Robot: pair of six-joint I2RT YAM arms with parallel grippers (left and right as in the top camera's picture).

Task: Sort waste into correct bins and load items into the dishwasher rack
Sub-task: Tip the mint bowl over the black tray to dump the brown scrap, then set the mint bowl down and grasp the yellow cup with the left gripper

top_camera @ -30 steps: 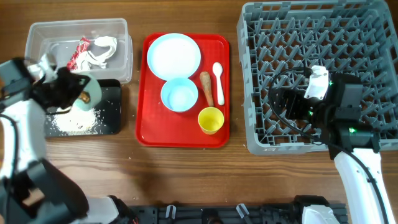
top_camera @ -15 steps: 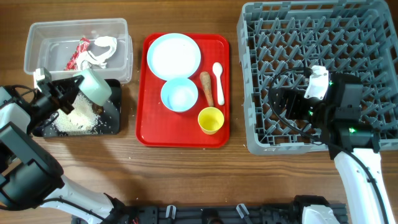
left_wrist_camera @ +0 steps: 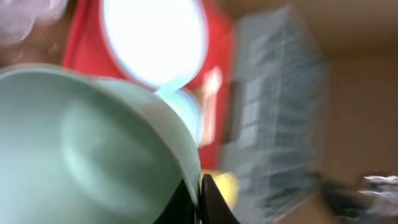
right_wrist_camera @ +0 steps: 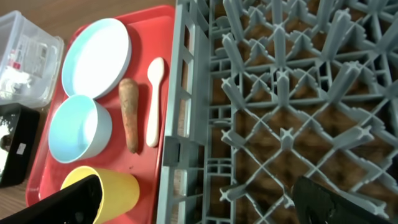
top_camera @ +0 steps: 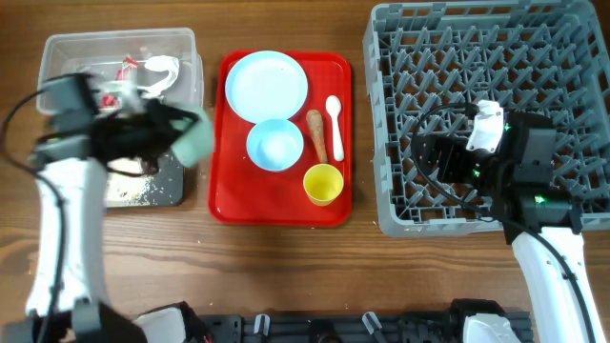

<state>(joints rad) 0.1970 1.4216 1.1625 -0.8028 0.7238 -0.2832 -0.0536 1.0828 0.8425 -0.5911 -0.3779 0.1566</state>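
The red tray's near corner (top_camera: 236,195) by the black tray (top_camera: 173,183) is bare, so my left gripper will next move back and down toward it and release the bowl's rim.
My left gripper (top_camera: 174,130) is shut on the rim of the mint-green bowl (top_camera: 195,142), held in the air between the black tray (top_camera: 173,183) and the red tray; the view is motion-blurred. In the left wrist view my left gripper (left_wrist_camera: 200,202) pinches the bowl (left_wrist_camera: 81,143) wall. Loose rice (top_camera: 129,191) lies in the black tray. The clear tub (top_camera: 186,43) holds the wrapper (top_camera: 124,78) and tissue (top_camera: 157,71). My right gripper (top_camera: 434,162) is open and empty over the grey rack (top_camera: 477,57); it also shows in the right wrist view (right_wrist_camera: 208,202).
The red tray (top_camera: 229,205) carries the pale blue plate (top_camera: 270,86), small bowl (top_camera: 275,145), carrot-like stick (top_camera: 316,135), white spoon (top_camera: 334,114) and yellow cup (top_camera: 323,184). The right wrist view shows the cup (right_wrist_camera: 118,190) beside the rack's left wall (right_wrist_camera: 180,93).
My left gripper has swung the mint-green bowl up and to the right, from over the black tray towards the red tray. The right arm has not moved.
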